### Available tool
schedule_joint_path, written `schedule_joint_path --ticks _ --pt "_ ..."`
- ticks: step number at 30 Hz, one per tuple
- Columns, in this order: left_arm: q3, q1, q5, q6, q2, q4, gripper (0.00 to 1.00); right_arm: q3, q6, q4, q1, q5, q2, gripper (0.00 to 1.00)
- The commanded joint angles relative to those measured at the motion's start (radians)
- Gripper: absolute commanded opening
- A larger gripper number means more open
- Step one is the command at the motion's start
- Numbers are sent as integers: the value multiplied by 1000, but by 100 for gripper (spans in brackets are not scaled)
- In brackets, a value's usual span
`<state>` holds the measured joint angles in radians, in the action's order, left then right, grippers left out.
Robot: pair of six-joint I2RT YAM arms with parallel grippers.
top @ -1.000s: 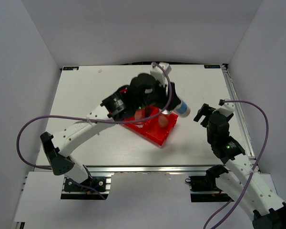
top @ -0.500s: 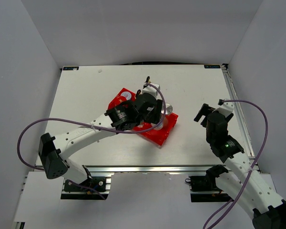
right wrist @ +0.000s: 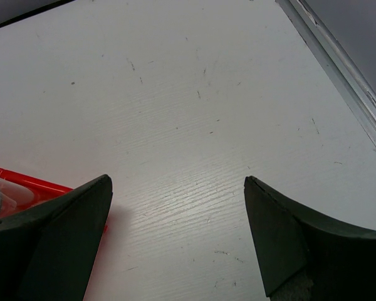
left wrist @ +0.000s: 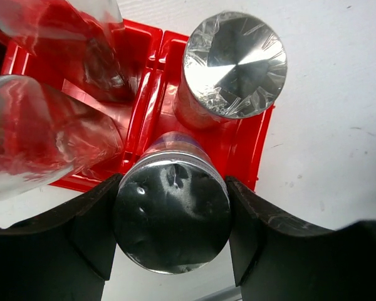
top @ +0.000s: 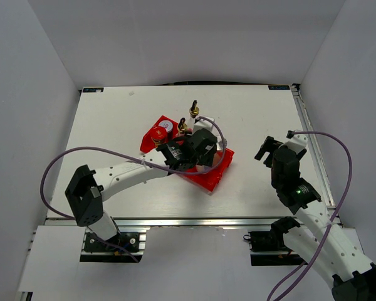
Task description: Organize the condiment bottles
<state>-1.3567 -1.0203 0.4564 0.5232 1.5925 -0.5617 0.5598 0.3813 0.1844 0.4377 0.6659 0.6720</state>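
Observation:
The held silver-capped shaker is still higher than the free spot (top: 207, 176) (left wrist: 193, 154) beside the second shaker. So next, my left gripper first lowers it into the bin's near corner.
My left gripper (left wrist: 172, 188) is shut on a silver-capped shaker (left wrist: 172, 219), holding it upright at the near corner compartment of the red divided bin (left wrist: 254, 144). A second silver-capped shaker (left wrist: 234, 63) stands in the compartment behind it. Two clear bottles (left wrist: 44, 138) stand in the bin to the left. In the top view the left gripper (top: 203, 158) is over the bin (top: 210, 179). Two gold spout tops (top: 193, 110) and a red-lidded jar (top: 158, 133) show at the bin's far side. My right gripper (right wrist: 177, 182) is open and empty over bare table.
The white table (top: 113, 125) has a metal rail along its right edge (top: 313, 144). The right gripper (top: 269, 150) hangs right of the bin. A corner of the bin (right wrist: 25, 185) shows at the left of the right wrist view.
My left arm has swung from the bin's right side to over it and come down with the shaker. The bottles and red-lidded jar now show. The right arm has not moved.

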Motion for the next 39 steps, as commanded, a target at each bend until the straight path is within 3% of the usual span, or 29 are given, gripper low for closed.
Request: schedule_joint_path --ticks 1,8,10,12,13,15,16,17,24,28,33,37,39 --pt "-44 -1 62 14 3 37 3 12 -4 -26 -5 -3 -15 89" --pt "-48 -1 8 29 61 28 36 8 -7 -40 -7 -26 -15 89" --pt "-53 -1 7 32 76 26 51 9 -7 -37 -7 -25 -15 89" --pt "-62 -1 -5 29 84 23 58 9 -7 -37 -7 -25 -14 90" --pt "-68 -1 -8 29 87 14 69 9 -7 -37 -7 -25 -15 89" --pt "-71 -1 -16 29 87 14 79 9 -7 -36 -5 -25 -15 89" --pt "-73 -1 -16 32 86 13 93 9 -9 -36 -7 -23 -15 89" --pt "-74 -1 -18 32 83 6 96 9 -9 -36 -7 -26 -14 90" --pt "-108 -1 -96 17 49 -1 98 11 -9 -33 -5 -34 -18 89" --pt "-218 -1 -122 -31 34 -44 98 12 -13 -33 -5 -38 -19 89" --pt "-341 -1 10 -48 -3 -115 98 11 -22 -37 -7 -40 -18 89" --pt "-289 -1 125 -46 -165 -78 98 6 -22 -48 -7 -26 -17 89" --pt "-246 -1 291 -17 -232 -90 98 5 -25 -51 -5 -22 -12 89"
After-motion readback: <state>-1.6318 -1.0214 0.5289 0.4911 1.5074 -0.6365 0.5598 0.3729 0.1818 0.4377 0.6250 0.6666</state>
